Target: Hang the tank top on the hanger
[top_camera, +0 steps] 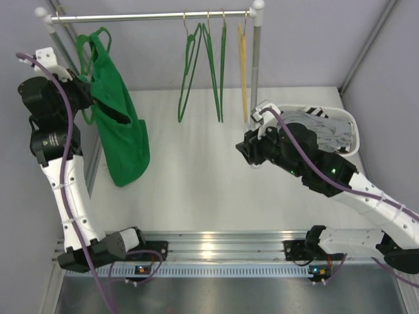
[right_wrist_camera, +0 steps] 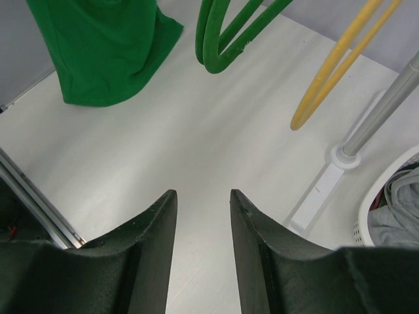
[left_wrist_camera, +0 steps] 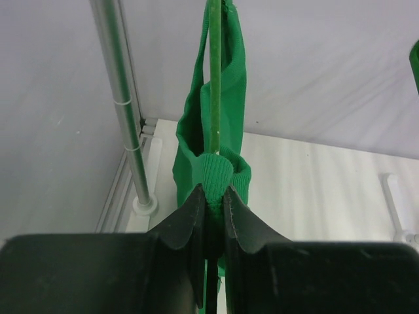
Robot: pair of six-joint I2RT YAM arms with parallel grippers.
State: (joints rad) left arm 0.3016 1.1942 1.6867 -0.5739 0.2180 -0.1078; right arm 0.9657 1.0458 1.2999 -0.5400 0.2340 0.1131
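Observation:
My left gripper eases toward the rack's pole [left_wrist_camera: 123, 104] beside the tank top, which stands outward of it, and next releases the hanger, already hooked on the rack's bar.
The bright green tank top [top_camera: 121, 134] hangs at the left end of the rack. Its straps are up by the rail, and a thin green hanger [left_wrist_camera: 214, 98] runs inside it. My left gripper [top_camera: 88, 98] is beside it at shoulder height. In the left wrist view the gripper [left_wrist_camera: 213, 194] is shut on a fold of the tank top [left_wrist_camera: 229, 78], with the hanger's rod between the fingers. My right gripper [top_camera: 247, 154] is open and empty, well above the table near the rack's right pole. It also shows in the right wrist view [right_wrist_camera: 201, 196], where the tank top [right_wrist_camera: 105, 46] hangs far left.
Three spare green hangers [top_camera: 196, 72] and a yellow hanger [top_camera: 243, 65] hang on the rail [top_camera: 150, 16]. A white laundry basket [top_camera: 347, 121] with grey striped clothes stands at the right. The rack's poles [top_camera: 254, 65] stand at both ends.

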